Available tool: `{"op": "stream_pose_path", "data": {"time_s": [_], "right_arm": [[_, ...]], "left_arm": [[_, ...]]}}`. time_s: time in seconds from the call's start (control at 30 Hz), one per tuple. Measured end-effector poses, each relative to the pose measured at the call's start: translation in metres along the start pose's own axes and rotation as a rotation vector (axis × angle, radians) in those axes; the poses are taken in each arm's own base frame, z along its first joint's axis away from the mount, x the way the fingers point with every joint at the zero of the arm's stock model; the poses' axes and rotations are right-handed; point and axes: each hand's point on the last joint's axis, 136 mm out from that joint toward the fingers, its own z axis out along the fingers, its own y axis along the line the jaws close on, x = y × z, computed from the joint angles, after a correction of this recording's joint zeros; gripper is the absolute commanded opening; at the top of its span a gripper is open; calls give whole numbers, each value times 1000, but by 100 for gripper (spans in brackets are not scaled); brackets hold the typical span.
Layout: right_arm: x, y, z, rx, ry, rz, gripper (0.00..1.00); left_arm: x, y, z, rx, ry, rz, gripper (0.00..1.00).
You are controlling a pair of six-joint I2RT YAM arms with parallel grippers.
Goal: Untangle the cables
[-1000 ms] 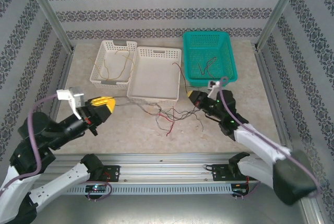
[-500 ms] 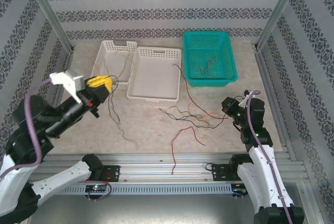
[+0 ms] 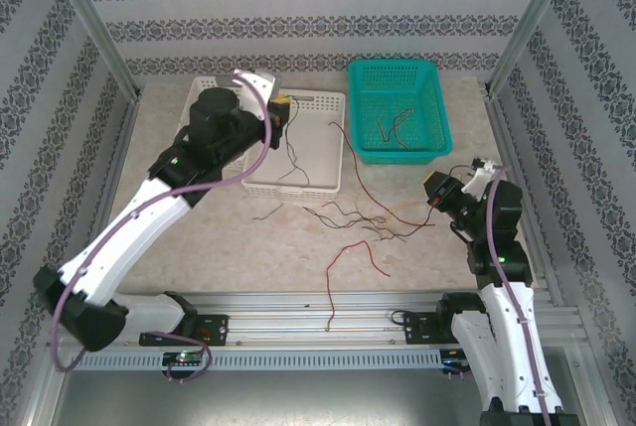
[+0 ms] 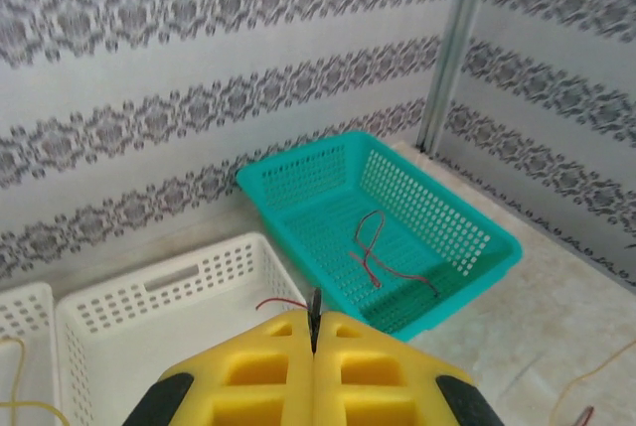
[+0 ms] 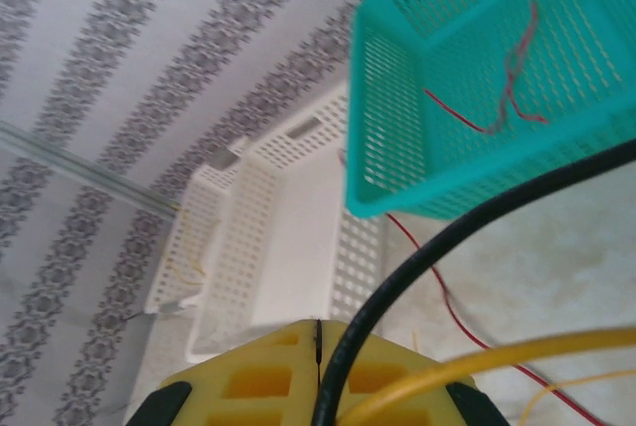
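The dark cable's tail trails past the near rim of the basket, so I should raise my left gripper next and then lower it toward the middle white basket (image 3: 320,98).
My left gripper (image 3: 282,106) is raised over the middle white basket (image 3: 320,98), shut on a dark cable (image 3: 291,153) that hangs down from it into the basket. In the left wrist view the yellow fingers (image 4: 248,366) are pressed together with a dark sliver in the seam. The tangle of dark and red cables (image 3: 348,215) lies on the table in front of the baskets, and a loose red cable (image 3: 350,252) trails toward the near edge. My right gripper (image 3: 435,191) is shut at the right of the tangle. A black cable (image 5: 447,237) and a yellow cable (image 5: 517,356) cross close over its fingers.
A teal basket (image 3: 397,66) at the back right holds a red and dark cable (image 3: 390,128). The left white basket (image 3: 199,155) sits beside the middle one, partly under my left arm, with a yellow cable (image 5: 194,257) in it. Metal rails run along the near edge.
My left arm swung from the table's left side over the middle white basket, carrying the dark cable. The right gripper pulled away to the right, and the tangle spread out.
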Motion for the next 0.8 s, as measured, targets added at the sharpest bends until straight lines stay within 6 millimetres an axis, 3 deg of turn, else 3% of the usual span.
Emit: {"op": "stream_pose_path", "data": {"time_s": [0.13, 0.33, 0.5, 0.6, 0.73, 0.8], "right_arm": [[-27, 43, -17, -87, -46, -46, 0], [-64, 106, -45, -214, -109, -117, 0], [-82, 144, -67, -295, -147, -164, 0], [-85, 153, -73, -319, -153, -178, 0], [-84, 154, -74, -324, -147, -179, 0], [-84, 154, -72, -323, -144, -175, 0]], "left_arm": [[8, 22, 39, -10, 20, -51, 0], [-3, 35, 80, 11, -30, -99, 0], [-22, 55, 106, 2, -65, -140, 0], [-54, 57, 101, 6, -131, -143, 0], [-126, 47, 71, 36, -293, -117, 0], [-152, 42, 53, 51, -354, -105, 0]]}}
